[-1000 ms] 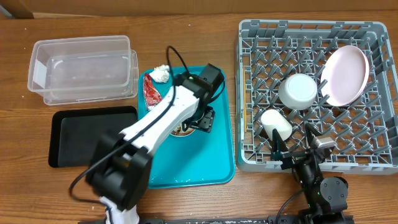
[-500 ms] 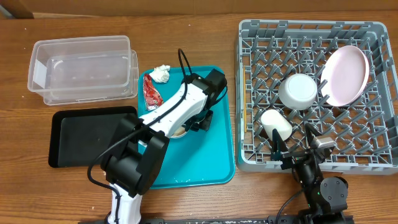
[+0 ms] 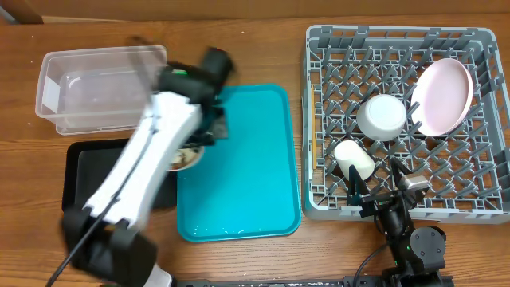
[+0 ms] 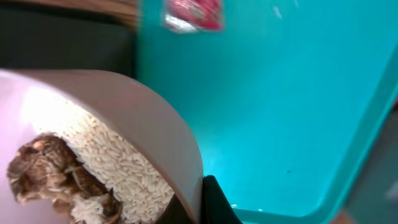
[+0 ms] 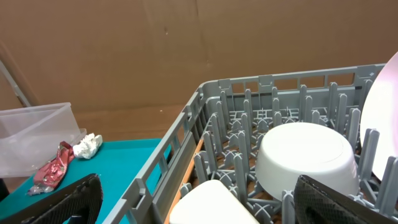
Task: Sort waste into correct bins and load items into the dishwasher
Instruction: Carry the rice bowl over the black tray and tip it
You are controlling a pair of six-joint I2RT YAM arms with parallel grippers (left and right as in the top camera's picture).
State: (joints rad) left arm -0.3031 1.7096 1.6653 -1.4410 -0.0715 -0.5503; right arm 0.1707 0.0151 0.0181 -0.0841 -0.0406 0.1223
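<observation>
The bowl holds rice and brown scraps, so my left gripper will next swing back over the black tray (image 3: 96, 179), tip the small pinkish bowl (image 3: 189, 157) and let go of its rim.
My left gripper (image 4: 202, 200) is shut on the rim of the small pinkish bowl (image 4: 143, 106), which holds white rice (image 4: 118, 163) and brown scraps (image 4: 50, 169). From overhead the bowl (image 3: 189, 157) hangs over the seam between the black tray (image 3: 96, 179) and the teal tray (image 3: 247, 159). The red wrapper (image 5: 53, 168) and the white tissue (image 5: 87, 145) lie at the teal tray's far corner. The grey dish rack (image 3: 398, 33) carries a pink plate (image 3: 442, 96), a white bowl (image 3: 382, 117) and a white cup (image 3: 353, 159). My right gripper (image 3: 382, 195) rests open at the rack's near edge.
The clear plastic tub (image 3: 103, 88) stands behind the black tray at the far left. The left arm stretches blurred across both bins' right ends. Bare wooden table lies in front of the trays.
The left gripper has closed on the bowl's rim and swung it left, from the middle of the teal tray to its left edge. The right arm has stayed put.
</observation>
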